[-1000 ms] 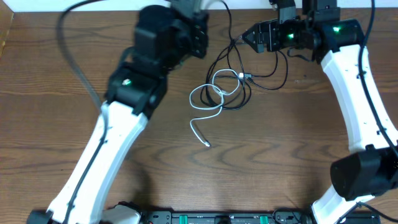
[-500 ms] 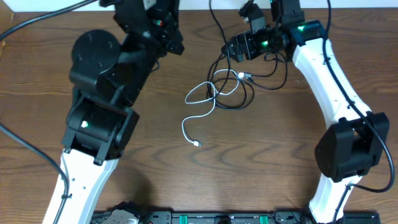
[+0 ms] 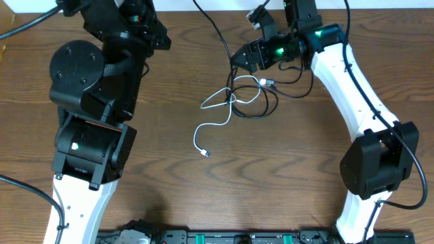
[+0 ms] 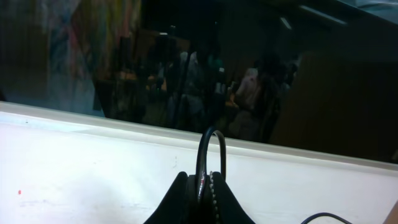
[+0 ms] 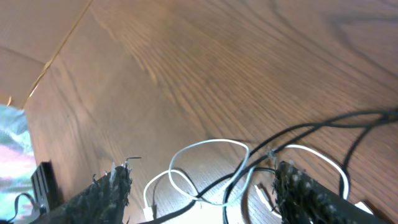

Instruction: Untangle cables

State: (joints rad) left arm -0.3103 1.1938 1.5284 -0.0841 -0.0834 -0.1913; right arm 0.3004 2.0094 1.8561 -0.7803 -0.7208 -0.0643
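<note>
I need to move my left gripper down toward the tangled cables next and lower the held loop to let go of it, because the tangle is on the tabletop below my gripper.
A white cable [image 3: 196, 139] and two black cables lie tangled in loops at the table's middle back. One black cable [image 3: 222, 42] rises from the tangle to the top edge. My left gripper [image 4: 204, 180] is shut on a loop of this black cable [image 4: 202, 146] and holds it high; its fingertips do not show in the overhead view. My right gripper [image 3: 244, 57] is open just above the tangle's back-left part. In the right wrist view its fingers [image 5: 205, 190] straddle white loops [image 5: 208, 144] and black strands [image 5: 323, 121]. The other black cable [image 3: 303, 89] loops off to the right.
The wooden table [image 3: 285, 176] has the white cable's plug end [image 3: 205, 153] lying loose in front of the tangle. The big left arm [image 3: 91, 135] covers the left side. A white wall edge [image 4: 93, 162] runs behind the table.
My left arm has swung left and back, drawing the held black cable with it. The white cable's free end slid left. My right gripper moved left over the tangle.
</note>
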